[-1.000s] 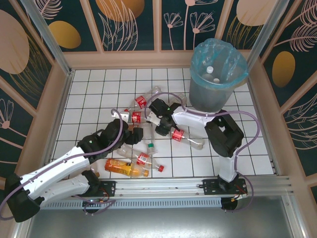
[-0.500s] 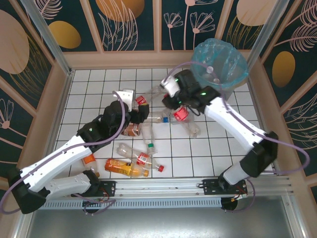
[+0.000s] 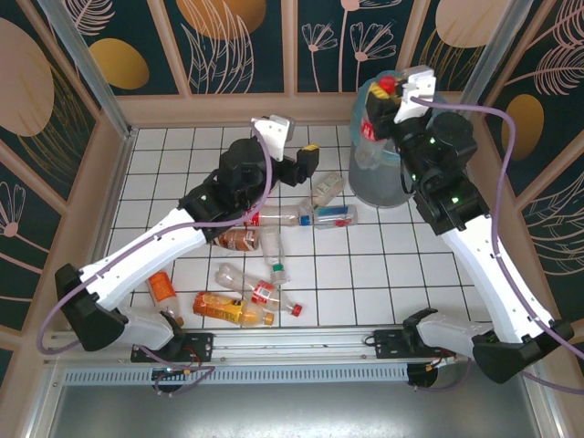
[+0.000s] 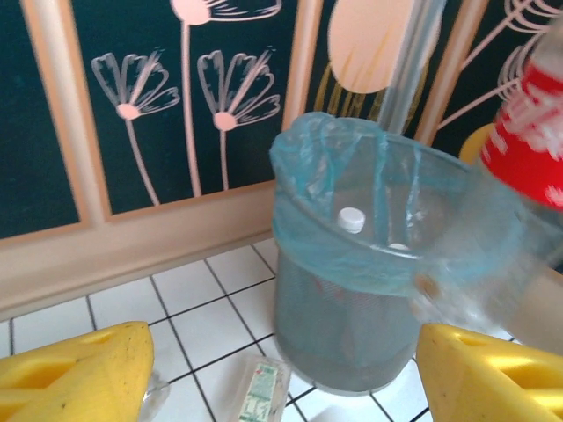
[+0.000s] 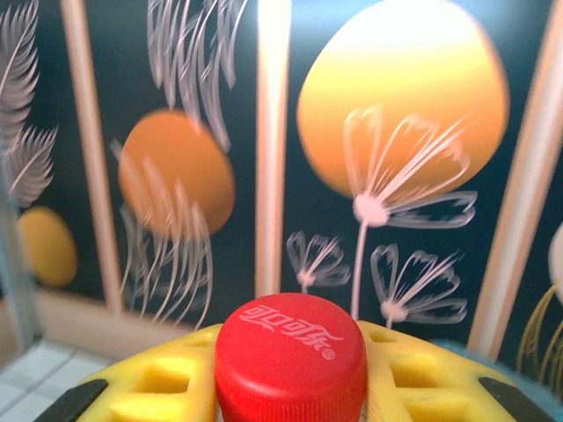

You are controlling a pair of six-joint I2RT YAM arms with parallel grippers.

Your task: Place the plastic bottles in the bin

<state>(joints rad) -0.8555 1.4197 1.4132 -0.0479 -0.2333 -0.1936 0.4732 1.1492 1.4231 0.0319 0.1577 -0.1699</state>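
The robot's right gripper will next move off the bin's rim and over the opening of the blue-lined bin, then lower to release the bottle, because the bottle still hangs at the bin's rim.
My right gripper [image 3: 388,100] is shut on a clear plastic bottle [image 3: 370,137] with a red cap [image 5: 290,360] and a red label, holding it upright by the neck over the left rim of the grey bin [image 3: 379,187]. The cap sits between its yellow fingers [image 5: 149,391]. My left gripper [image 3: 306,167] hangs open and holds nothing, left of the bin and above the floor. In the left wrist view, the blue-lined bin [image 4: 334,246] stands ahead with the held bottle [image 4: 528,141] at its right. White caps show inside the bin. Several bottles lie on the tiles, among them a clear one [image 3: 328,189].
More bottles lie scattered: a blue-labelled one [image 3: 333,216], a brown one [image 3: 239,239], a small orange one [image 3: 161,287], a long orange one [image 3: 228,308]. Patterned walls and a wooden kerb [image 3: 237,109] enclose the white tiled floor. A metal rail [image 3: 301,342] runs along the near edge.
My right arm has lifted the red-capped bottle from the floor up to the bin's rim. My left arm has risen and swung toward the back right, its gripper still open.
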